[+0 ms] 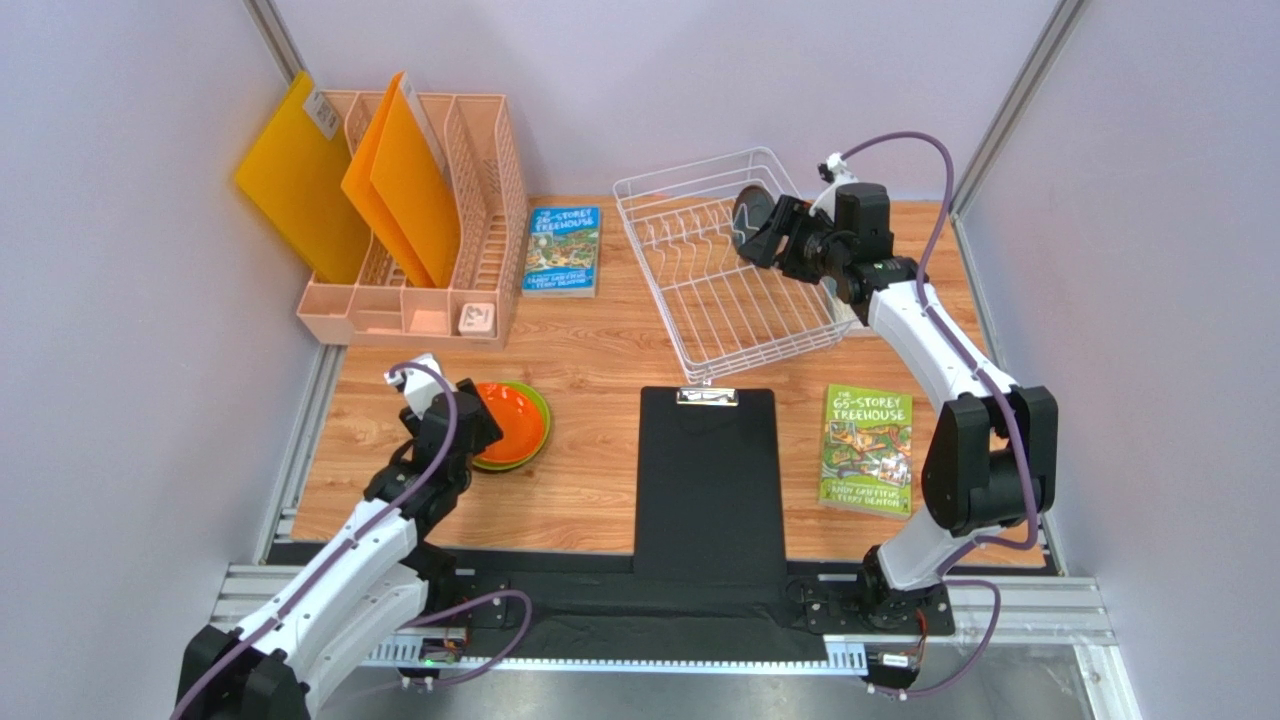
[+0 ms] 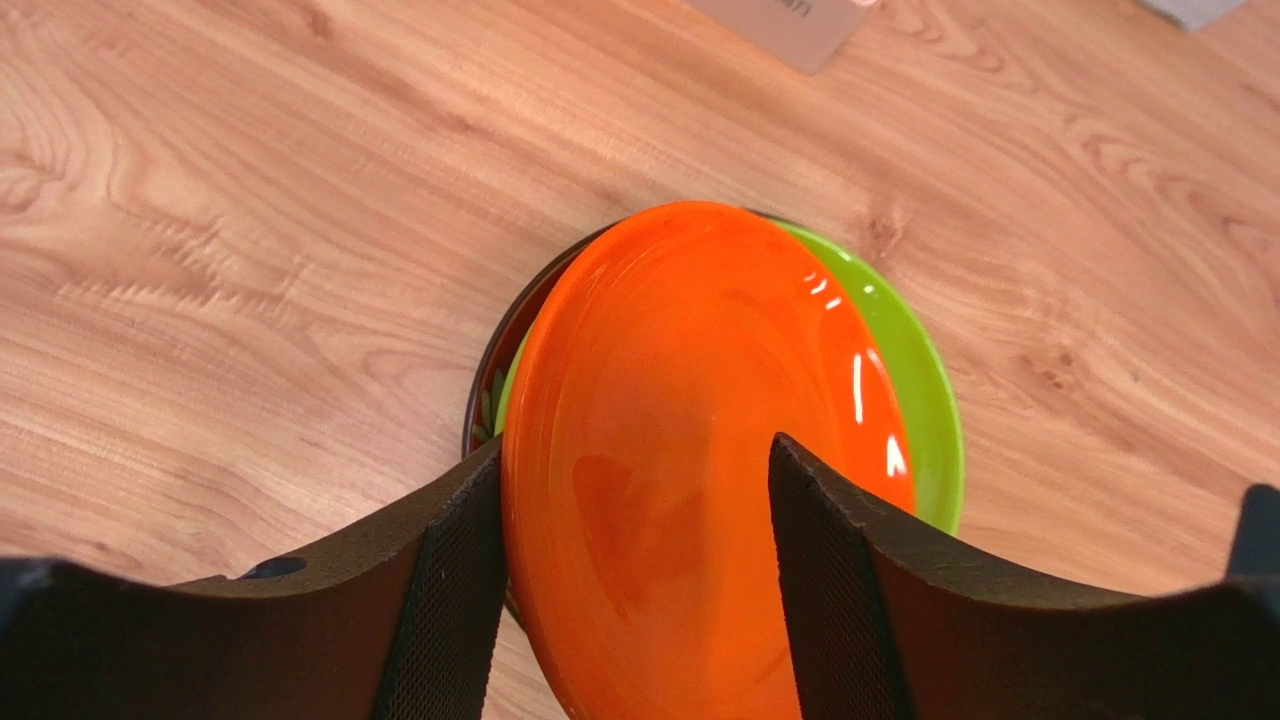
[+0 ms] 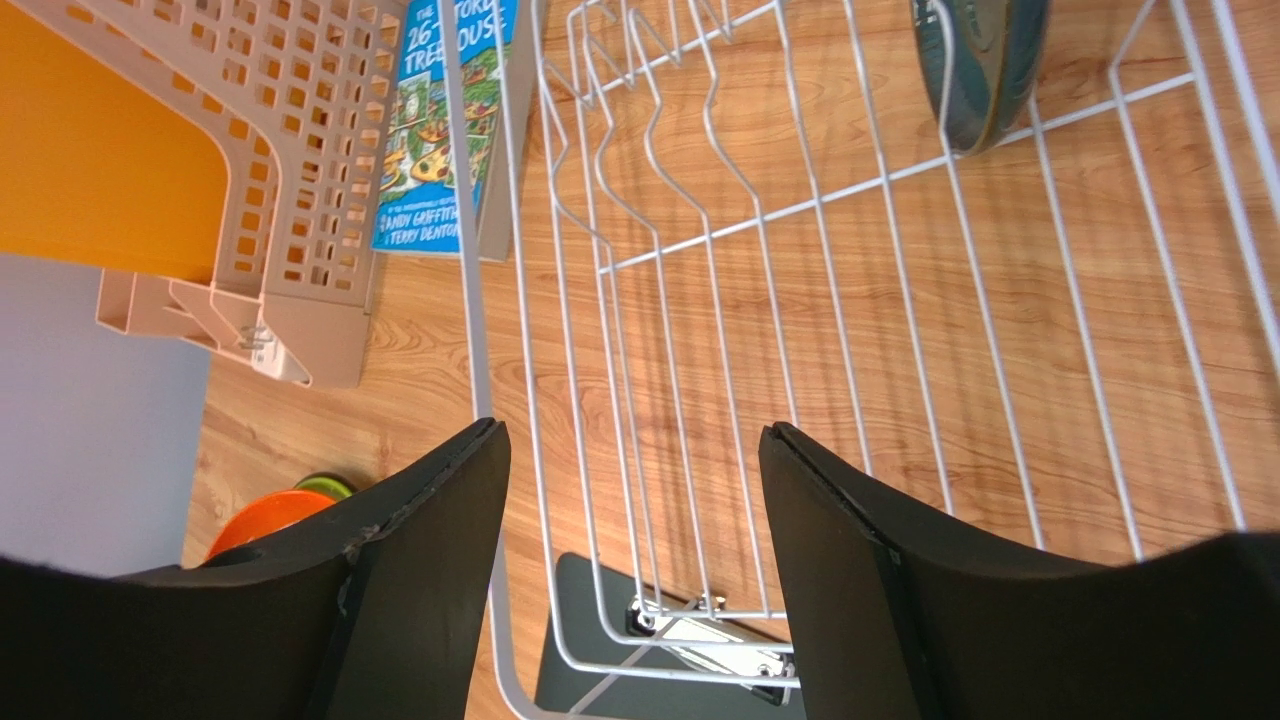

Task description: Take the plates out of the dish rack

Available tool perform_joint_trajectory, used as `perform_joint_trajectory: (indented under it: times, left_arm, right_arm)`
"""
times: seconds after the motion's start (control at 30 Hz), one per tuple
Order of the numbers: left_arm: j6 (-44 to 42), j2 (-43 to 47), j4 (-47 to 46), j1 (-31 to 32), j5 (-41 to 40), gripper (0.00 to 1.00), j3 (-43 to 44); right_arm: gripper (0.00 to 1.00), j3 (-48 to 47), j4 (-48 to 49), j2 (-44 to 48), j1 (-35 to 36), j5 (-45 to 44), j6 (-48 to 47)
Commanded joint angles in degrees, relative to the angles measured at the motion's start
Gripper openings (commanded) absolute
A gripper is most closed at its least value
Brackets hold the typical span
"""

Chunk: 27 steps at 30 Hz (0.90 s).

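The dark grey-teal plate is the only plate that still stands in the rack (image 1: 721,308), so my right gripper will next turn and move outward until its open fingers are on both sides of the dark grey-teal plate's upper rim (image 1: 757,192).
The orange plate (image 1: 501,419) lies on top of the lime green plate (image 2: 926,405), with the dark red plate's rim (image 2: 493,357) showing beneath them, on the table at the left. My left gripper (image 1: 466,429) is open just above this stack, with the orange plate (image 2: 676,345) seen between its fingers (image 2: 634,447). The dark grey-teal plate (image 1: 747,222) stands upright at the back of the white wire dish rack (image 1: 721,308). My right gripper (image 1: 772,237) is open over the rack (image 3: 469,270), close to that plate (image 3: 980,60), not touching it.
A peach mesh file holder (image 1: 451,225) with orange folders stands at the back left. A blue book (image 1: 562,249) lies beside it. A black clipboard (image 1: 708,465) lies in the front middle, a green book (image 1: 867,449) to its right.
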State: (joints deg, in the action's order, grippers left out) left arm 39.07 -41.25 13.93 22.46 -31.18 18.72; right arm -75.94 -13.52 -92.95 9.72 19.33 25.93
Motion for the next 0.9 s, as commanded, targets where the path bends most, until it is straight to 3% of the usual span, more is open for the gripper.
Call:
perform_joint_trajectory:
  times: [0.0,0.3,0.37,0.43,0.53,0.73,0.87]
  left_arm:
    - [1.3,-1.5,-2.2,-0.2,-0.8,0.67,-0.6]
    - [2.7,-4.6,-1.1,-0.2,-1.9,0.71,-0.4]
    - [3.2,-5.0,0.5,-0.2,-2.6,0.75,0.3]
    - [3.6,-5.4,1.1,-0.2,-2.9,0.88,1.0]
    - [3.7,-5.4,2.0,-0.2,-3.8,0.92,1.5]
    - [1.5,-4.6,0.7,-0.2,-3.3,0.93,3.9]
    - [-2.1,-4.9,-3.2,-0.2,3.3,0.93,7.7]
  right_arm:
    - [0.68,-4.0,-0.3,-1.9,-1.4,-1.0,-1.5]
    - [0.67,-7.1,-1.0,-4.8,-2.1,-0.7,-1.9]
    - [0.67,-8.5,-1.4,-5.6,-2.3,-1.3,-2.3]
    - [0.68,-10.1,-2.6,-6.8,-2.3,-1.7,-3.2]
    - [0.68,-13.4,-4.4,-9.0,-2.5,-3.7,-4.6]
    - [0.68,-22.8,-8.6,-15.3,-2.6,-11.7,-9.1]
    - [0.68,-30.4,-11.6,-21.1,-2.6,-15.7,-12.0]
